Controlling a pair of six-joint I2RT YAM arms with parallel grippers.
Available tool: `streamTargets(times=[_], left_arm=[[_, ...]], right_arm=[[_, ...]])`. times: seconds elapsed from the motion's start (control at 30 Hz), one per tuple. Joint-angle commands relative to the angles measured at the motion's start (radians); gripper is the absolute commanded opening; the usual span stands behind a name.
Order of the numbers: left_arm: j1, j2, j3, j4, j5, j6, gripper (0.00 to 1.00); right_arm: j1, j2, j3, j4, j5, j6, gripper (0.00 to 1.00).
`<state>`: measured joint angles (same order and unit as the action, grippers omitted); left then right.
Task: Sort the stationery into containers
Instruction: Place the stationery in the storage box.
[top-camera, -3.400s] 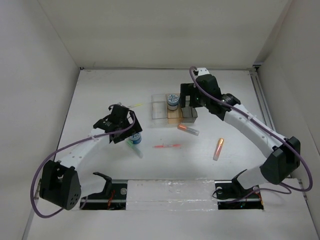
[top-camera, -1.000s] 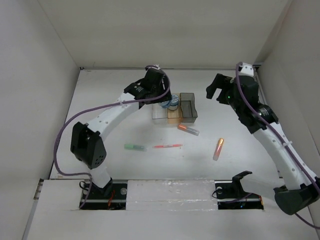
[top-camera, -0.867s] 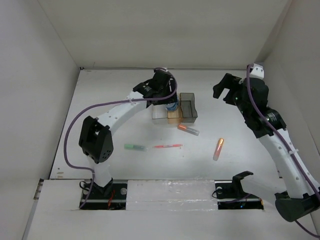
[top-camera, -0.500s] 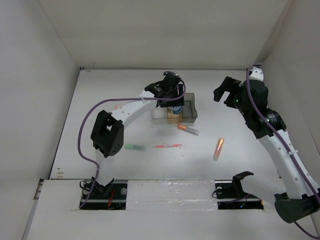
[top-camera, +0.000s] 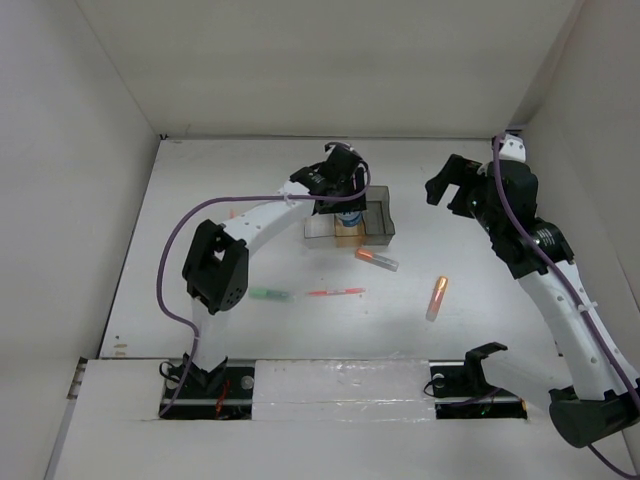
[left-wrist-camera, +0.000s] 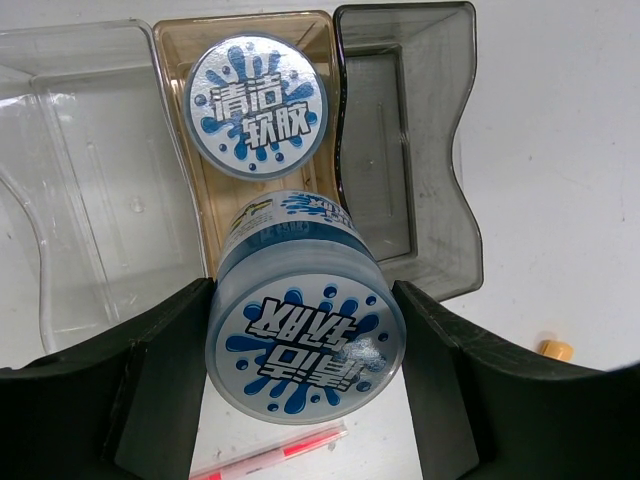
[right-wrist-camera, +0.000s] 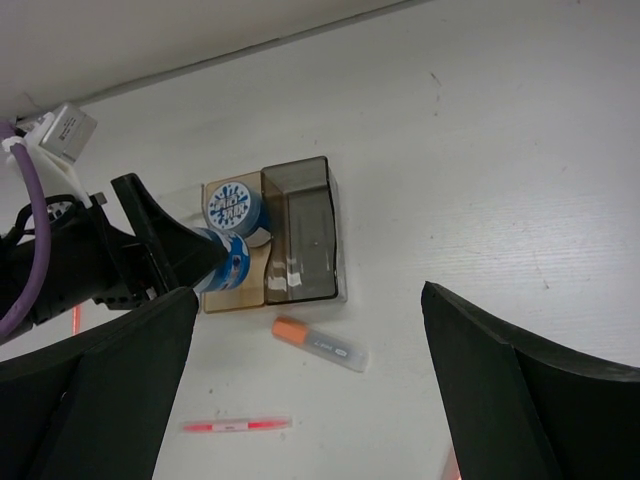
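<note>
My left gripper should lower the patterned tub into the near end of the amber bin next and release it, because the second tub is in the far end of the bin.
My left gripper (left-wrist-camera: 305, 300) is shut on a blue-white patterned tub (left-wrist-camera: 305, 345) and holds it tilted over the near end of the amber bin (left-wrist-camera: 190, 230). A second tub (left-wrist-camera: 257, 105) stands in the far end of that bin. The clear bin (left-wrist-camera: 90, 200) and the smoky grey bin (left-wrist-camera: 395, 170) flank it and hold nothing I can see. In the top view the left gripper (top-camera: 348, 198) is over the bins (top-camera: 378, 232). My right gripper (top-camera: 447, 185) is open and empty, raised to the right of the bins. Its wrist view shows the bins (right-wrist-camera: 305, 245).
On the table in front of the bins lie an orange-capped marker (top-camera: 376, 260), a second orange marker (top-camera: 437, 298) further right, a thin red pen (top-camera: 335, 292) and a green marker (top-camera: 270, 294). White walls close the table at the back and sides.
My left gripper picked up the tub at the left front, carried it to the bins and shifted right to the amber bin. The right arm drew back from the bins to the right.
</note>
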<state>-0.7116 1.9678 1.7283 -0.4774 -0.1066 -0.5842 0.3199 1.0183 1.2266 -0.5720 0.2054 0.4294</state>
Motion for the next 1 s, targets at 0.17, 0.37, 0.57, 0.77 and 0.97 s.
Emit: streamTargets(times=[0.17, 0.37, 0.57, 0.77, 0.97], left_arm=[[-0.002, 0.020, 0.017, 0.034, -0.008, -0.002, 0.00], [-0.002, 0.029, 0.008, 0.034, -0.027, -0.011, 0.24], [-0.002, -0.041, -0.004, 0.071, 0.015, -0.011, 0.84], [-0.002, -0.112, 0.005, 0.080, 0.033, -0.002, 1.00], [-0.002, -0.211, 0.014, 0.013, -0.077, -0.011, 1.00]], right_arm=[[-0.007, -0.020, -0.007, 0.034, -0.023, -0.017, 1.00], [-0.007, -0.020, -0.007, 0.034, -0.032, -0.026, 1.00], [-0.007, -0.020, -0.018, 0.043, -0.050, -0.037, 1.00], [-0.007, -0.011, -0.053, 0.075, -0.097, -0.046, 1.00], [-0.007, 0.011, -0.085, 0.095, -0.107, -0.035, 1.00]])
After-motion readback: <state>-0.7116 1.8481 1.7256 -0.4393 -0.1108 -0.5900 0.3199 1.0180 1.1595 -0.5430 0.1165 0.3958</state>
